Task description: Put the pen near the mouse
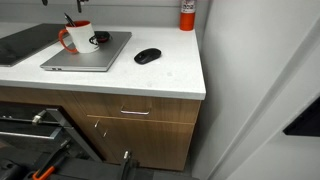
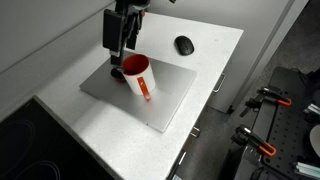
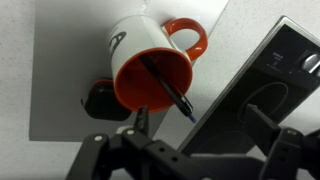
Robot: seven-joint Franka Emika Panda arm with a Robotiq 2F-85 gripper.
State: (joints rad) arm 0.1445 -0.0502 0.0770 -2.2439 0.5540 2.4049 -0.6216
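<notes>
I will next bring my gripper down a little and then close it on the pen's blue tip [image 3: 187,110] above the rim of the mug.
The pen [image 3: 165,88] is a thin dark stick with a blue tip, and it leans inside a white mug with an orange inside [image 3: 150,70]. The mug stands on a closed silver laptop [image 2: 150,105] and shows in both exterior views [image 1: 75,37] [image 2: 137,73]. The black oval mouse [image 1: 147,56] [image 2: 184,45] lies on the white counter beside the laptop, apart from the mug. My gripper [image 2: 122,45] [image 3: 200,128] hangs just above the mug, open and empty. The pen's upper end pokes past the mug rim near my fingers.
A dark rounded object [image 3: 100,100] [image 1: 99,39] lies on the laptop beside the mug. A black cooktop [image 1: 20,42] [image 3: 270,80] borders the laptop. A red canister [image 1: 187,14] stands at the counter's back corner by the wall. The counter edge drops off past the mouse.
</notes>
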